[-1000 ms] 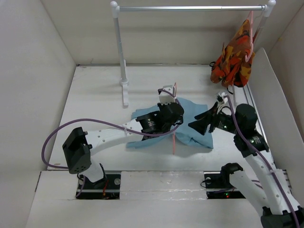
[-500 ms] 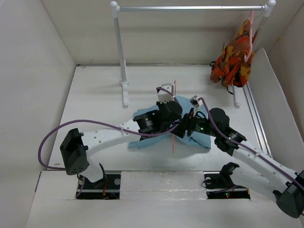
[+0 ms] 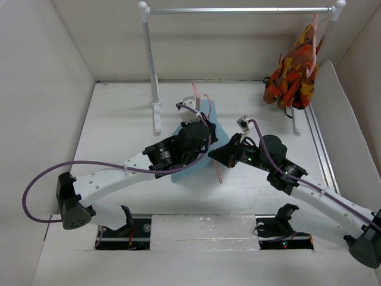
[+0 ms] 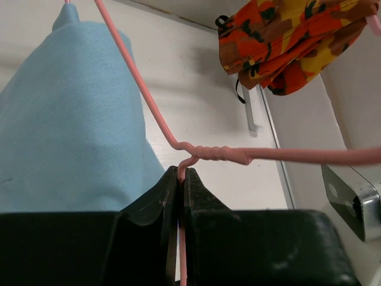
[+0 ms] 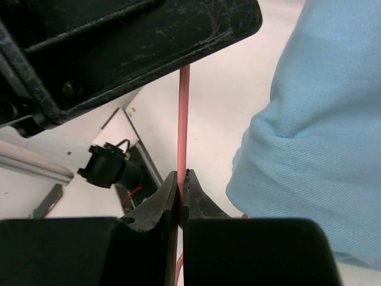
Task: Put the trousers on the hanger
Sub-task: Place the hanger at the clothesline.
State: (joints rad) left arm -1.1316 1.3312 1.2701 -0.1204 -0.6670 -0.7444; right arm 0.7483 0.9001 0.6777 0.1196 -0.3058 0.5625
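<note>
The hanger goes up and outward next, hooks on the bare bar beside the patterned garment and is released. This is because that bar is above and outward of my right gripper.
The light blue trousers are draped over the pale pink hanger, raised off the table at the centre. In the left wrist view my left gripper is shut on the hanger wire just below its twisted neck, with the trousers hanging to the left. My right gripper is shut on a straight run of the hanger wire, with the trousers to its right. From above, my right gripper sits right beside the left gripper.
A white clothes rack stands at the back, its left post to the left of the trousers. An orange-red patterned garment hangs from the rail's right end on another pink hanger. White walls close in the table.
The left arm has lifted the hanger and trousers off the table and toward the back. The right arm reached in from the right and shut on the hanger wire.
</note>
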